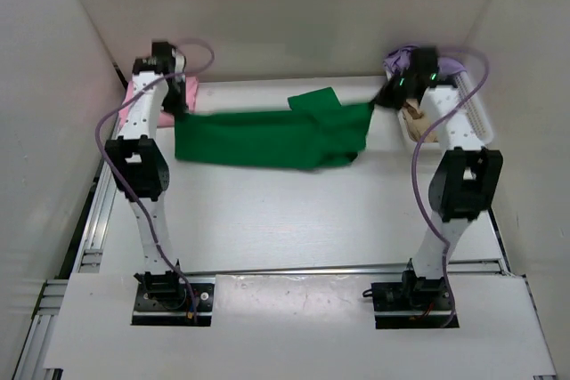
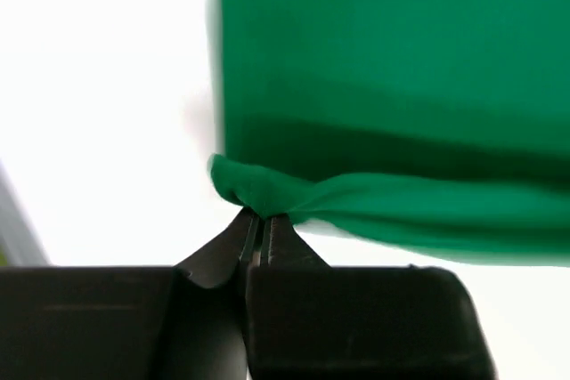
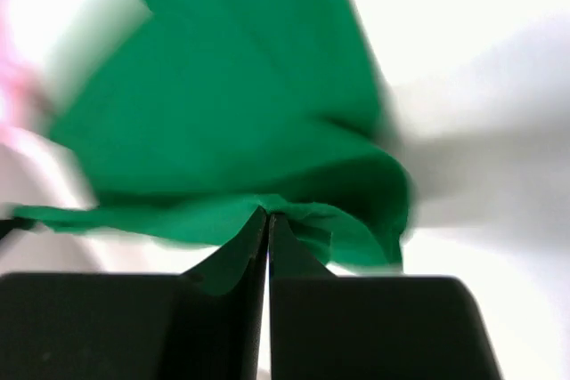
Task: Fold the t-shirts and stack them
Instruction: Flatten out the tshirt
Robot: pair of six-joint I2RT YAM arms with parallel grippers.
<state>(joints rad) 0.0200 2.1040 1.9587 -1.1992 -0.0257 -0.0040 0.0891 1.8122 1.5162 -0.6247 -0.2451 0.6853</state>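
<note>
The table's near part [image 1: 187,215] is bare. I will move my left gripper up, then back and down onto it, and let go of the t-shirt's pinched edge.
The dark green t-shirt [image 1: 267,135] hangs stretched between both grippers above the far part of the table. My left gripper [image 1: 181,113] is shut on its left edge; the left wrist view shows the cloth [image 2: 392,86] pinched at my gripper [image 2: 259,215]. My right gripper [image 1: 381,100] is shut on its right edge; the right wrist view shows the cloth [image 3: 232,122] pinched at my gripper [image 3: 267,215]. A pink shirt [image 1: 190,88] lies at the far left behind the left arm. A lavender shirt [image 1: 398,60] and a bit of tan cloth [image 1: 413,111] sit in the basket.
A white mesh basket [image 1: 475,113] stands at the far right, beside the right arm. White walls enclose the table on the left, the back and the right. The arm bases sit at the near edge.
</note>
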